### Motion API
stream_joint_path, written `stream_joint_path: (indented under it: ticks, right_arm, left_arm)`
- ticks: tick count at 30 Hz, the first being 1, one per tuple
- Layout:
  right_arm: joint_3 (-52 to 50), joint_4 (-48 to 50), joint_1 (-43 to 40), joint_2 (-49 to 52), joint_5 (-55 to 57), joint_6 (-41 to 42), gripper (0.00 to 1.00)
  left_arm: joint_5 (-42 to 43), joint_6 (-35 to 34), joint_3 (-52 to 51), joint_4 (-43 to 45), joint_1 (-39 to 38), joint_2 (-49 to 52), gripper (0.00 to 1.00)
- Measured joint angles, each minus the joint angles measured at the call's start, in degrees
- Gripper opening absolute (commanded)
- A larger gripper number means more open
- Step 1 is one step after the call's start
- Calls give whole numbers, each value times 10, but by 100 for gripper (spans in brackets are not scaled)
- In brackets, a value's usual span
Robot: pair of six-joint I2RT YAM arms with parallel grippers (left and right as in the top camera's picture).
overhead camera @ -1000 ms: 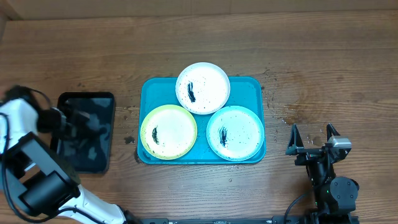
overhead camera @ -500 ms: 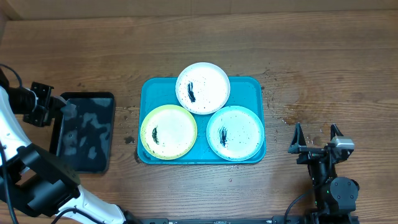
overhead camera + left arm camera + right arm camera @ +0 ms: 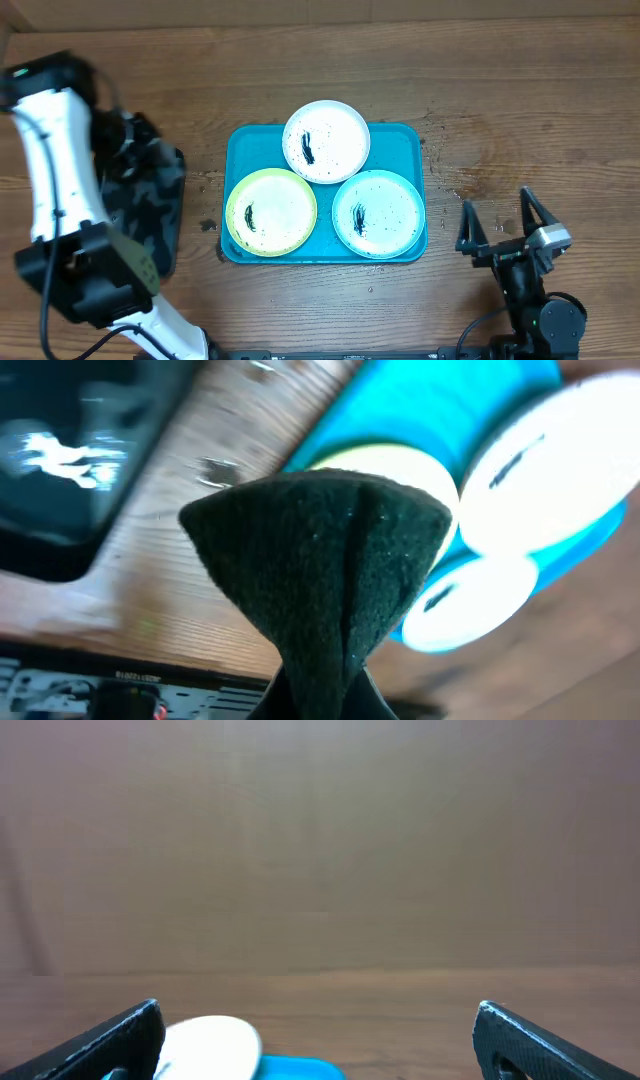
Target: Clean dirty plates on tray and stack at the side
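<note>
The left gripper carries the cloth over, lowers it and releases next. The smeared yellow-green plate (image 3: 273, 213) (image 3: 405, 463) lies below the gripper and to its right in the overhead view.
Three smeared plates lie on the turquoise tray (image 3: 250, 142): white-rimmed (image 3: 326, 140) at the back, yellow-green (image 3: 270, 211) front left, light teal (image 3: 378, 213) front right. My left gripper (image 3: 128, 138) is over the black tray, left of the turquoise tray. In the left wrist view it (image 3: 320, 700) is shut on a dark cloth (image 3: 320, 550), which hides part of the yellow-green plate (image 3: 395, 458); the white plate (image 3: 550, 470), the teal plate (image 3: 460, 600) and the tray (image 3: 420, 400) show behind it. My right gripper (image 3: 497, 215) is open and empty, right of the tray.
A black rectangular tray (image 3: 150, 230) lies at the left, partly under my left arm. The right wrist view shows open jaws (image 3: 318, 1025), the white plate (image 3: 210, 1045), a tray corner (image 3: 300, 1068) and bare wood beyond.
My left arm has risen higher over the black tray and shifted a little, nearer the turquoise tray. My right gripper has shifted slightly. The plates have not moved.
</note>
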Motion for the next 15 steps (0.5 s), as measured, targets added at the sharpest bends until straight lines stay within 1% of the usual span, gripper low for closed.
stream_joint_path:
  ticks: [4,8,11,15]
  right_arm:
    - [1,-3,0,1,-44,26,100]
    - [29,-22,0,24,-72,37,100]
    - [103,-75,0,71,-84,31,100]
    - [212,-150,0,150,-91,10,100]
  left_arm:
    - [-11,12,-20,25,-94,0,4]
    - [-18,19,-80,78,-189,0,4]
    - [-19,20,-142,128,-252,0,4]
    - [-19,20,-210,182,-296,0,4]
